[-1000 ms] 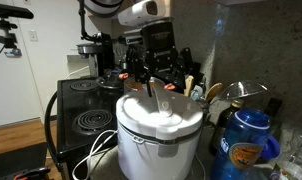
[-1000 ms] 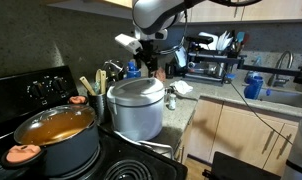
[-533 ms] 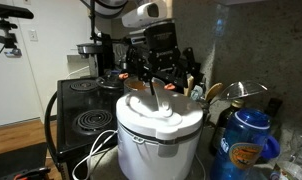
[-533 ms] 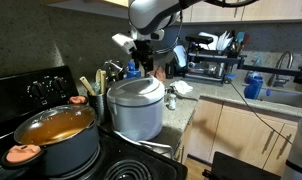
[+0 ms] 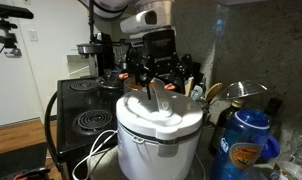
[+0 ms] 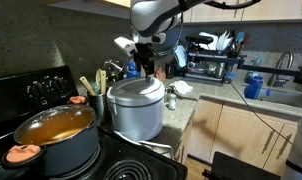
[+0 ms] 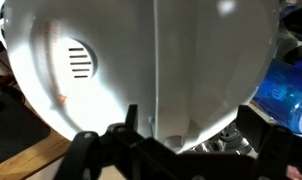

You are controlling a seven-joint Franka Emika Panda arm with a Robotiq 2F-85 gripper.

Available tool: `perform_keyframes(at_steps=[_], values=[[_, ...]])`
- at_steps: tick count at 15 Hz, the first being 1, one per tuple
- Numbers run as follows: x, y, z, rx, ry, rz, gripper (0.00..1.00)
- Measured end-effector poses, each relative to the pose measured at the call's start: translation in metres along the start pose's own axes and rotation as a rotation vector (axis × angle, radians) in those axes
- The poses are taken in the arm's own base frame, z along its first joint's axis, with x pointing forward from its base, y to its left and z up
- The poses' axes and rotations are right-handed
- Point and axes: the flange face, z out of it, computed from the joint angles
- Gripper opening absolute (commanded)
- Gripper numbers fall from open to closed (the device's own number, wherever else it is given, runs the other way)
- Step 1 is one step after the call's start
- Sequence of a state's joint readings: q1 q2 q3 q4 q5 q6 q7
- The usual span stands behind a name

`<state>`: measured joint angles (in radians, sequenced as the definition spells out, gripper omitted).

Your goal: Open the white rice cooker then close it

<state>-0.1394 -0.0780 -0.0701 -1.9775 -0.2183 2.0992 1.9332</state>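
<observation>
I will lower my gripper a little further over the lid's white handle bar and close around it, since the bar lines up between my spread fingers.
The white rice cooker [image 5: 161, 135] stands on the counter beside the stove with its domed lid shut. It also shows in the other exterior view [image 6: 136, 105]. Its thin white carrying handle stands up over the lid. My gripper [image 5: 156, 85] hangs directly above the lid, fingers spread either side of the handle and holding nothing; it also shows in an exterior view [image 6: 143, 72]. In the wrist view the white lid [image 7: 141, 60] with its steam vent fills the picture, and my dark fingers [image 7: 176, 150] sit wide apart at the bottom edge. The front latch is visible.
A blue lidded bottle [image 5: 249, 140] stands close beside the cooker, and its white cord [image 5: 96, 155] trails toward the black stove [image 5: 86, 110]. A pot of orange liquid [image 6: 56, 130] sits on a burner. A utensil holder [image 6: 91, 92] stands behind the cooker, and a dish rack [image 6: 211, 60] further along the counter.
The arm has shifted very slightly above the cooker. The lid has stayed shut and the gripper has stayed open.
</observation>
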Motion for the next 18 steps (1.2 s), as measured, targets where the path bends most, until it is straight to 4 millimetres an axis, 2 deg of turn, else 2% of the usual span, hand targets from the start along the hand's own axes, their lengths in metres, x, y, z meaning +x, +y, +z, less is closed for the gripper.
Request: perform_keyframes(at_steps=[4,5,7,13,14,18], values=[[-0.002,0.006,0.015,-0.033,0.001,-0.002,1.00],[-0.003,0.007,0.018,-0.039,0.002,-0.003,0.79],[-0.003,0.008,0.021,-0.044,0.004,-0.005,0.68],[-0.006,0.009,0.020,-0.043,0.003,-0.010,0.20],[-0.006,0.009,0.019,-0.039,0.004,-0.012,0.14],[-0.008,0.008,0.018,-0.032,0.010,-0.021,0.02]])
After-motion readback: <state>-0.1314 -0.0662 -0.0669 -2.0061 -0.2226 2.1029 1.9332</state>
